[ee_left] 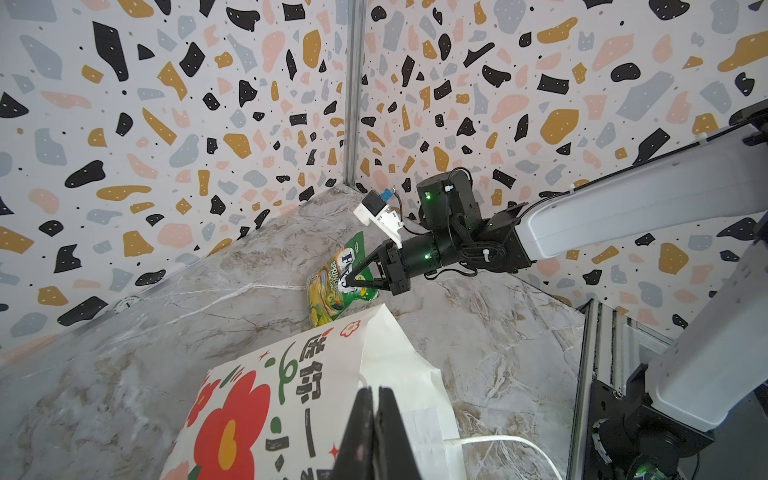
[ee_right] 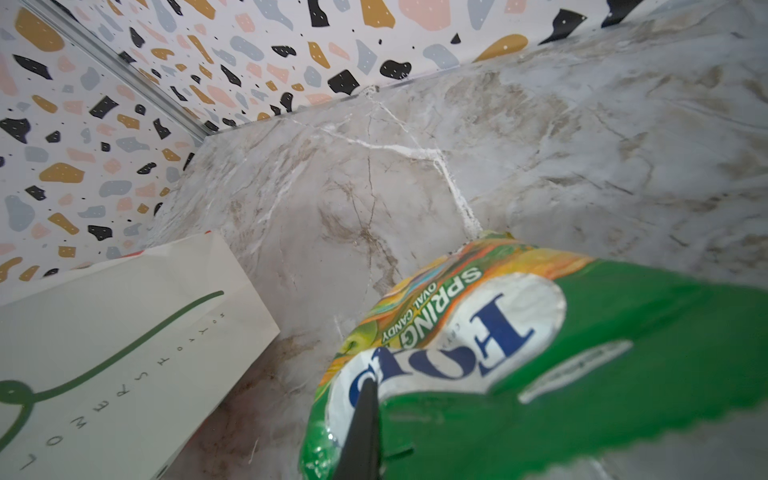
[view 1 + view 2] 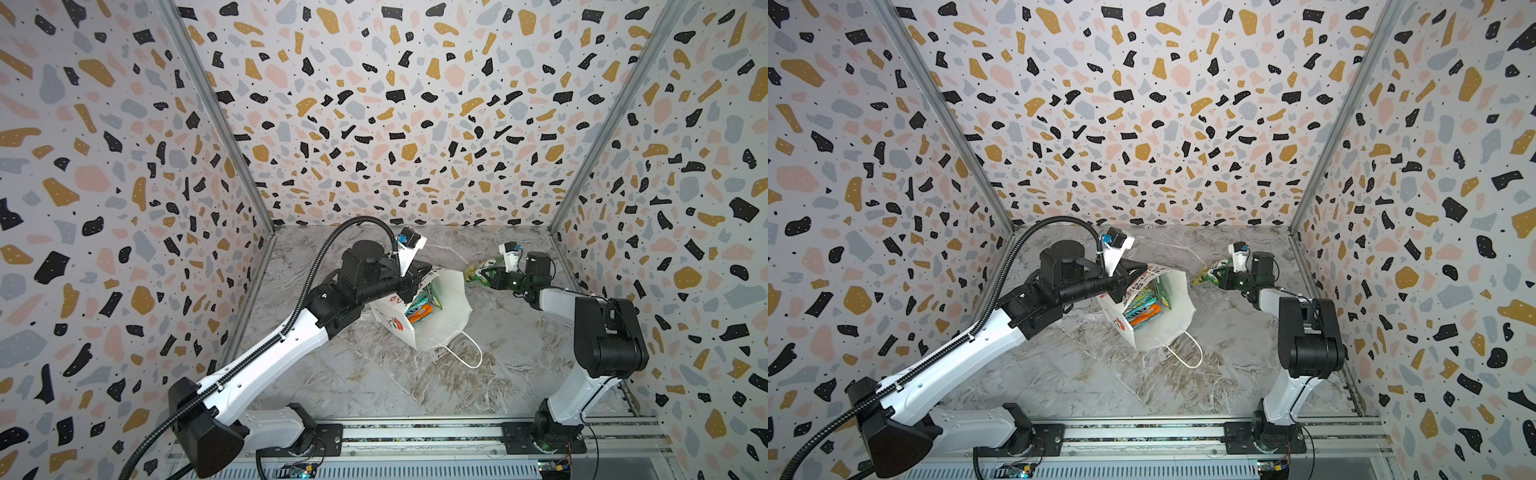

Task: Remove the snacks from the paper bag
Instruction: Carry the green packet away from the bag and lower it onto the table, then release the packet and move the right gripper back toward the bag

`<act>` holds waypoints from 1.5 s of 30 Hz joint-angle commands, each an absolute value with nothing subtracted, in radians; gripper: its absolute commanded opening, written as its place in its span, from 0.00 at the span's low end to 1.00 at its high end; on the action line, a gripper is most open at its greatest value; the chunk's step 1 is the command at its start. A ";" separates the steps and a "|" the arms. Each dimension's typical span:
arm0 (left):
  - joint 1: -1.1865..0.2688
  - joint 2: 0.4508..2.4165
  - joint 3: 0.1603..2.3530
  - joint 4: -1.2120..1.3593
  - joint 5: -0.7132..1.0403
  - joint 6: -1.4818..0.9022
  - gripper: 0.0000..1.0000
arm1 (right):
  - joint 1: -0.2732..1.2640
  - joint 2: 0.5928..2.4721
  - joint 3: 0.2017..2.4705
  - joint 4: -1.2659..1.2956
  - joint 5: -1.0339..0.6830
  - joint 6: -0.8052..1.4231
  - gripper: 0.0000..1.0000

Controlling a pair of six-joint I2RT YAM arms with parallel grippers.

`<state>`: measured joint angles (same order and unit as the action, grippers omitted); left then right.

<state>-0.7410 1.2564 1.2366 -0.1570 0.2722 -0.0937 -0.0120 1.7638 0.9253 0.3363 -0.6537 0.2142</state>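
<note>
I should lower the green-yellow pouch (image 3: 477, 269) flat onto the clear marble beside the paper bag with my right gripper next and let it go there, because that marble is below the gripper.
The white paper bag (image 3: 446, 320) (image 3: 1169, 328) with a red flower stands mid-table, mouth open upward. My left gripper (image 3: 417, 286) (image 3: 1134, 286) (image 1: 377, 392) is shut on its far-left rim; in the left wrist view the printed front of the paper bag (image 1: 266, 407) lies right under the jaws. Several snacks (image 3: 422, 309) (image 3: 1144, 309), teal, orange and green, show inside. My right gripper (image 3: 484, 276) (image 3: 1214, 276) (image 1: 353, 284) (image 2: 368, 388) is shut on a green-yellow pouch (image 3: 477, 269) (image 3: 1204, 272) (image 1: 332, 291) (image 2: 540, 353), held outside the bag, just right of it and above the table.
A white cord handle (image 3: 469, 349) (image 3: 1187, 353) trails from the bag onto the marble tabletop (image 3: 374, 374). Patterned walls close in on the left, back and right. A metal rail (image 3: 415, 436) with both arm bases runs along the front edge.
</note>
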 commanded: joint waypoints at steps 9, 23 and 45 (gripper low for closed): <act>-0.746 1.261 1.241 -0.129 0.285 -0.092 0.00 | -0.025 1.861 1.044 0.141 -0.465 0.141 0.06; -0.745 1.262 1.239 -0.136 0.274 -0.086 0.00 | -0.023 1.977 1.163 0.098 -0.438 0.158 0.41; -0.746 1.257 1.239 -0.144 0.264 -0.078 0.00 | 0.035 1.240 0.801 0.303 -0.556 0.243 0.70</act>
